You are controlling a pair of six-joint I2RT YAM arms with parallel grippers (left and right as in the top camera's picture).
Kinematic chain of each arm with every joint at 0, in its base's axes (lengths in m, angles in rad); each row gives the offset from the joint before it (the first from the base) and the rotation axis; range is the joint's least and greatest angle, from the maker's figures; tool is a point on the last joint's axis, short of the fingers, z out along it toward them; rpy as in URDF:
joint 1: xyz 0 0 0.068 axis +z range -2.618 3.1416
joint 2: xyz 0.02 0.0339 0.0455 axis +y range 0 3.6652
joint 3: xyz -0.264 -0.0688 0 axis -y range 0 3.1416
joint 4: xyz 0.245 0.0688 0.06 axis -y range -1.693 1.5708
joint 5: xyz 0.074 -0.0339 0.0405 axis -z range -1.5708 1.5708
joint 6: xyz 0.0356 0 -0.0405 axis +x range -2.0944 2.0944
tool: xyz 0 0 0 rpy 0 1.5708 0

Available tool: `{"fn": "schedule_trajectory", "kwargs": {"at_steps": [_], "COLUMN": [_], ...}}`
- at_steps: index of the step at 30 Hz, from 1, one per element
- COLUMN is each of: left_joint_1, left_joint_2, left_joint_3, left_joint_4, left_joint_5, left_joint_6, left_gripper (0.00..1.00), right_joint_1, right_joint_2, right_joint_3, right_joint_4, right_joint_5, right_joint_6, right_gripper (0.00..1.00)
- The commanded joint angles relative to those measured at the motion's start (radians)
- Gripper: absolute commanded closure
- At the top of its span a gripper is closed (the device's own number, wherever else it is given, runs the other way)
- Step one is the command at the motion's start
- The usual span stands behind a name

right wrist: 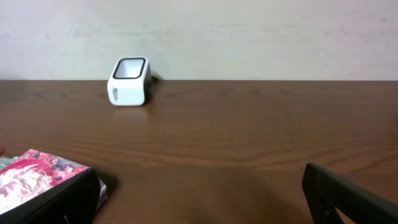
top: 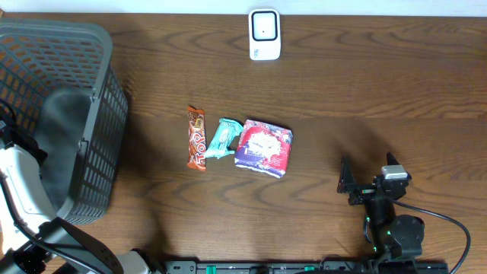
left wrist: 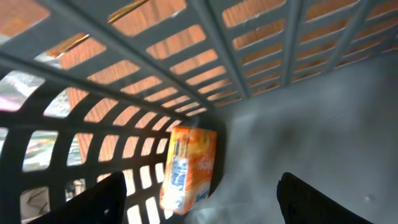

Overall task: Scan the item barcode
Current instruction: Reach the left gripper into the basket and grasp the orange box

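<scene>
The orange packet is the next thing to grab, so my left gripper needs to move down beside the slatted side of the grey basket.
In the left wrist view an orange packet leans against the slatted wall inside the grey basket. My left gripper is open just short of the packet, with a dark finger on either side and nothing gripped. The white barcode scanner stands at the table's far edge and shows again as the scanner in the right wrist view. My right gripper rests low at the front right, open and empty, also seen as the gripper from its own camera.
A brown chocolate bar, a teal packet and a purple-and-red packet lie side by side mid-table. The purple packet sits beside my right gripper's left finger. My white left arm reaches into the basket from the front left.
</scene>
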Motion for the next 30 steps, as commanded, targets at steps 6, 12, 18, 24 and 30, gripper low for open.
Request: {"fn": "schedule_trajectory", "kwargs": {"at_steps": [6, 12, 18, 24, 30], "left_joint_1": [0.049, 0.049, 0.070, 0.102, 0.113], "left_joint_2": [0.099, 0.174, 0.256, 0.276, 0.276], "left_joint_3": [-0.009, -0.011, -0.013, -0.013, -0.018], "left_joint_4": [0.001, -0.007, -0.021, -0.012, -0.005], "left_joint_5": [0.020, 0.019, 0.019, 0.020, 0.033], "left_joint_6": [0.023, 0.008, -0.049, -0.060, -0.075], "left_gripper": [0.23, 0.23, 0.22, 0.23, 0.23], "right_joint_1": [-0.004, -0.004, -0.004, -0.004, -0.004], "right_joint_2": [-0.006, -0.006, -0.006, -0.006, -0.006], "right_joint_3": [-0.003, -0.003, -0.003, -0.003, -0.003], "right_joint_4": [-0.003, -0.003, -0.003, -0.003, -0.003], "right_joint_5": [0.005, 0.005, 0.005, 0.005, 0.005], "right_joint_6": [-0.011, -0.011, -0.011, -0.011, -0.011], "right_gripper": [0.01, 0.01, 0.01, 0.01, 0.01]}}
